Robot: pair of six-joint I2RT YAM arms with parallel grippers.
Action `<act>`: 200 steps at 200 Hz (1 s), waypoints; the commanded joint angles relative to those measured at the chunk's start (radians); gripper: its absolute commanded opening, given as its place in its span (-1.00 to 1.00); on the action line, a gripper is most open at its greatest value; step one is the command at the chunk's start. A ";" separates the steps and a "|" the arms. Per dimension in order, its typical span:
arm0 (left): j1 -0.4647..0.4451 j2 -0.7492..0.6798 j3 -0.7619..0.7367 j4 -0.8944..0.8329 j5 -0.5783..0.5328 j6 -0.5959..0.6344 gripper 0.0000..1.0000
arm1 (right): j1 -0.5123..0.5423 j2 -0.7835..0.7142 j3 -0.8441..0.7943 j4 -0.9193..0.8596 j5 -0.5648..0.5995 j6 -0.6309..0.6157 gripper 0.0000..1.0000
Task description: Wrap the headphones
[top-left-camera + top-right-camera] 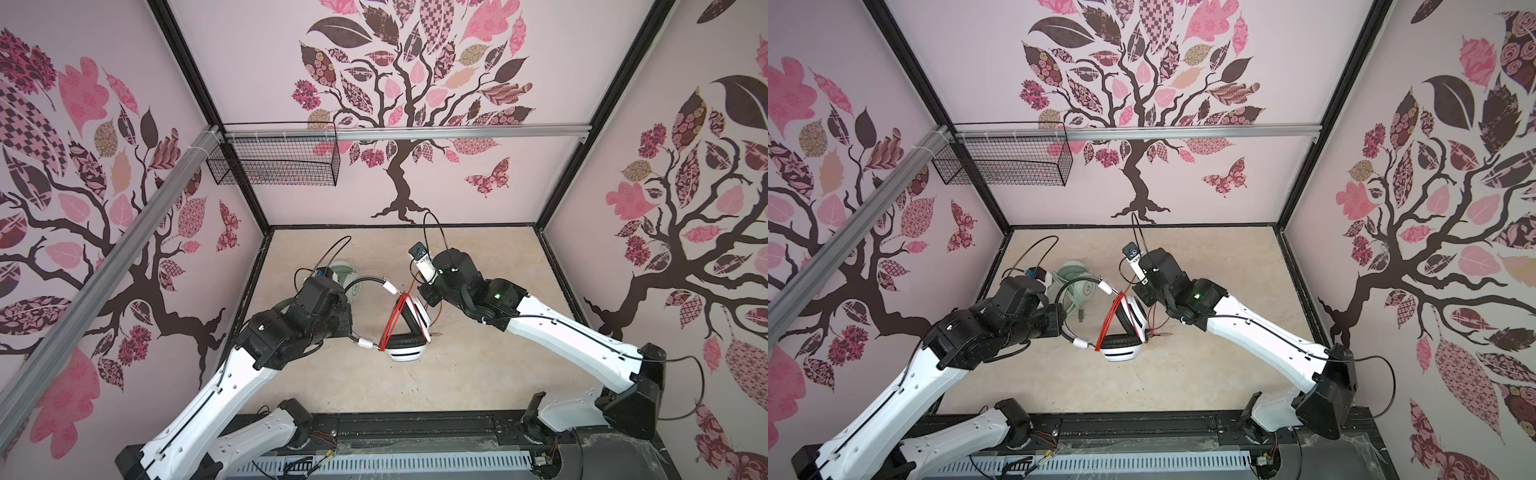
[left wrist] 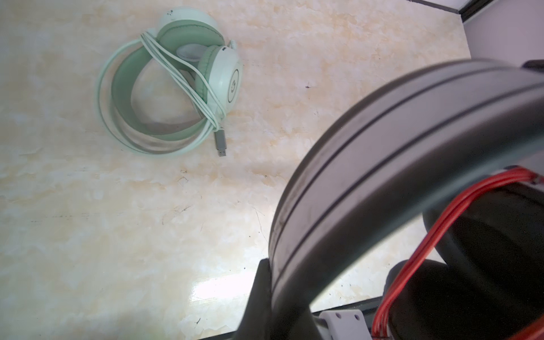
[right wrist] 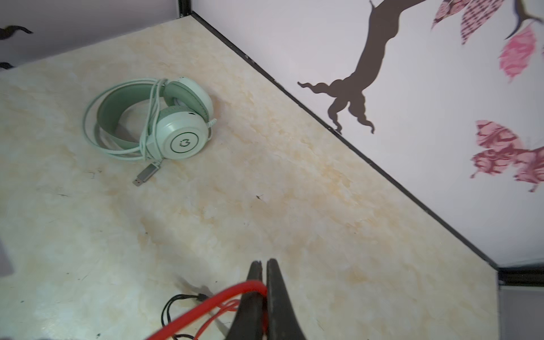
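My right gripper should next turn and bring the piece of cable down beside the far ear cup's white shell (image 1: 424,310) and then release it, since the cable already crosses both ear cups several times.
The white and black headphones (image 1: 405,350) (image 1: 1121,351) hang above the table's middle, with the orange-red cable (image 1: 395,320) (image 1: 1109,320) wound several times across the ear cups. My left gripper (image 1: 348,316) (image 2: 279,309) is shut on their dark headband (image 2: 368,164). My right gripper (image 1: 420,291) (image 3: 264,265) is shut on a strand of that red cable (image 3: 212,303), just right of the cups. The mint-green headphones (image 1: 345,274) (image 1: 1073,274) (image 2: 176,88) (image 3: 153,120) lie on the table behind the left arm, their pale cable looped round them and the plug (image 2: 220,144) (image 3: 147,175) lying loose.
A black wire basket (image 1: 282,162) (image 1: 1009,162) hangs on the back wall at upper left. Patterned walls close in the tabletop (image 1: 478,374) on three sides. The red cable's tail (image 1: 434,330) and a thin black lead (image 3: 173,303) trail below the right gripper.
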 commanded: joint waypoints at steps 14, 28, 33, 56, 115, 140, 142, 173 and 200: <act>-0.005 -0.028 0.065 0.050 0.193 0.035 -1.00 | -0.057 0.003 -0.063 0.143 -0.252 0.069 -1.00; -0.005 -0.031 0.078 0.043 0.198 0.035 -1.00 | -0.059 0.004 -0.071 0.150 -0.266 0.072 -1.00; -0.006 -0.030 0.084 0.039 0.194 0.036 -1.00 | -0.060 0.001 -0.077 0.154 -0.268 0.075 -1.00; -0.006 -0.036 0.126 0.018 0.198 0.037 -1.00 | -0.081 -0.009 -0.120 0.185 -0.302 0.098 -1.00; -0.005 0.034 0.404 -0.084 0.177 0.036 -1.00 | -0.128 -0.022 -0.286 0.385 -0.539 0.242 -0.62; -0.005 0.095 0.564 -0.115 0.156 0.041 -1.00 | -0.129 -0.005 -0.329 0.443 -0.569 0.284 -0.65; -0.005 0.100 0.575 -0.116 0.156 0.042 -1.00 | -0.129 -0.005 -0.332 0.445 -0.571 0.287 -0.66; -0.005 0.151 0.702 -0.122 0.155 0.043 -1.00 | -0.129 0.004 -0.361 0.485 -0.602 0.317 -0.84; -0.005 0.190 0.798 -0.129 0.143 0.044 -1.00 | -0.128 -0.005 -0.389 0.504 -0.599 0.326 -0.87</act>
